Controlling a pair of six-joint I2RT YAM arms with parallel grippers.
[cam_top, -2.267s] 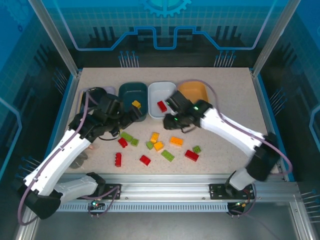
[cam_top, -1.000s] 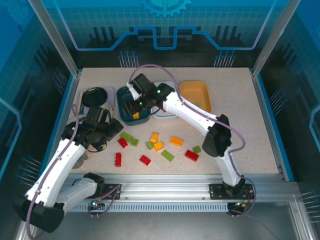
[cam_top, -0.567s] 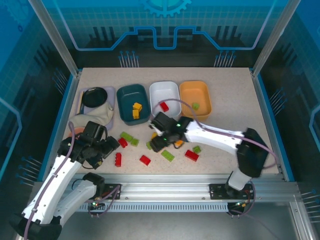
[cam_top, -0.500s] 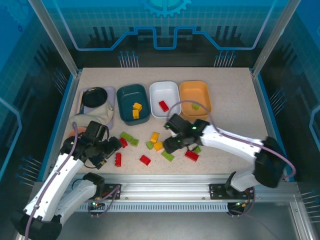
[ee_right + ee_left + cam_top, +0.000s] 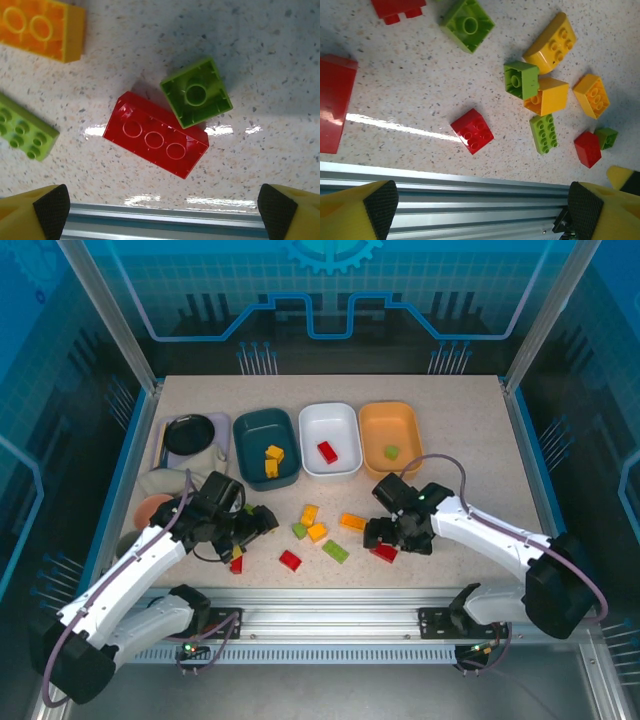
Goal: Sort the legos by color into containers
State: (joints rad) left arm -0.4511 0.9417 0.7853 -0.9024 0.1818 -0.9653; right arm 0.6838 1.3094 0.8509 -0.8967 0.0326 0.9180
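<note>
My right gripper will turn and lower onto the long red lego, as it lies slanted between my open fingers against the green square one.
The containers stand in a row at the back: the teal tray with two yellow legos, the white tray with a red lego, and the orange tray with a green lego. Several loose legos lie mid-table, among them an orange one and a red square one. My right gripper hangs open above an upside-down long red lego that touches a green square one. My left gripper is open and empty, near a red square lego.
A black round dish sits at the back left, with a pale cloth-like heap and an orange disc in front of it. The aluminium rail runs along the table's near edge, close under both grippers.
My right arm swung from over the teal tray down to the front right and its jaws opened wider. A green lego now lies in the orange tray. My left gripper shifted right toward the loose legos.
</note>
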